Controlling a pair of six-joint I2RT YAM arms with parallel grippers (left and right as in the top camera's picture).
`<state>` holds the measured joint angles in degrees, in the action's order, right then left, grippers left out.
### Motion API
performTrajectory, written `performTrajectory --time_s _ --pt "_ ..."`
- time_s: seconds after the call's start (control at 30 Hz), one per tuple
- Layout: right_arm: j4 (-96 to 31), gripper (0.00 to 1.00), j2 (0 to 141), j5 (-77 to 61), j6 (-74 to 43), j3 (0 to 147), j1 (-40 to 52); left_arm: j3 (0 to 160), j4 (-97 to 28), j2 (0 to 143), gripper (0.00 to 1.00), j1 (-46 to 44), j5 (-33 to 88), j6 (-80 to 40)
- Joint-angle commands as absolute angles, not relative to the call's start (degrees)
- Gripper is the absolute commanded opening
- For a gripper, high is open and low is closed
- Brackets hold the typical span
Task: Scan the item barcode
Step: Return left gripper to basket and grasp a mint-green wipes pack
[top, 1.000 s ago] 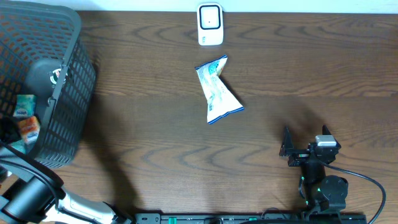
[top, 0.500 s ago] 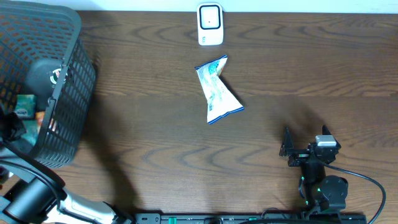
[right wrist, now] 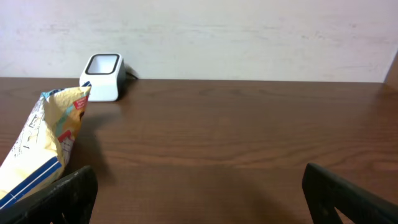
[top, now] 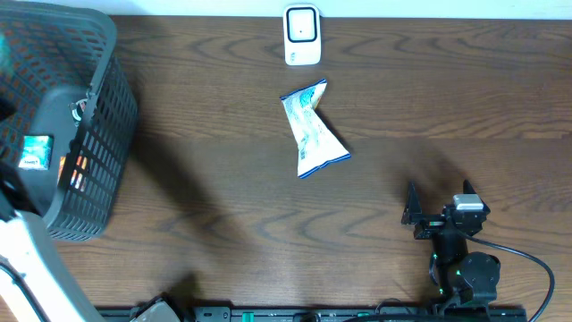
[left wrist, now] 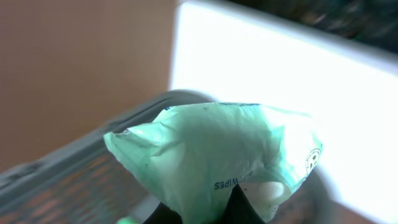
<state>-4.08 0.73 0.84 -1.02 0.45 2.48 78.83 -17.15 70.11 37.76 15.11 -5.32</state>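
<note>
My left gripper swings past the basket's rim and down to the tabletop (top: 264, 114) beside the snack bag next and releases the pack, since bare wood lies there.
My left gripper (left wrist: 205, 216) is shut on a pale green wipes pack (left wrist: 217, 155), which fills the middle of the left wrist view, above the basket's grey rim (left wrist: 74, 155). From overhead only the white left arm (top: 20, 255) shows along the left edge by the basket (top: 98, 107). The white barcode scanner (top: 302, 34) stands at the table's far edge, centre, also in the right wrist view (right wrist: 102, 68). My right gripper (top: 435, 213) rests open near the front right, nothing between its fingers (right wrist: 62, 199).
A blue and white snack bag (top: 313, 130) lies on the table just in front of the scanner, and shows at the left of the right wrist view (right wrist: 43, 143). The dark mesh basket holds other small packs (top: 34, 152). The table is dark wood.
The left gripper has closed on the green pack inside the basket and lifted it up above the rim. The right arm and the snack bag have not moved.
</note>
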Motion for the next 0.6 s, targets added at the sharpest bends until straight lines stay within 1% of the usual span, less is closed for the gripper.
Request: performTrajectory --time_s 0.0,0.2,0.37,0.5,0.57 --pt "-4.27 0.99 0.49 0.91 -1.65 0.3 2.68 79.64 -16.58 67.64 0.07 28.6 16.12 -14.5" --pt "-4.27 0.99 0.49 0.91 -1.65 0.3 2.68 79.61 -16.8 70.02 0.07 11.33 16.08 -14.48" --pt "-4.27 0.99 0.49 0.91 -1.65 0.3 2.68 79.61 -17.08 78.54 0.07 -3.77 16.05 -14.48" --pt "-4.27 0.99 0.49 0.91 -1.65 0.3 2.68 79.61 -17.74 88.05 0.07 -11.44 15.97 -14.46" --pt "-4.27 0.99 0.49 0.91 -1.65 0.3 2.68 79.61 -17.72 92.38 0.07 -13.72 15.35 -14.41"
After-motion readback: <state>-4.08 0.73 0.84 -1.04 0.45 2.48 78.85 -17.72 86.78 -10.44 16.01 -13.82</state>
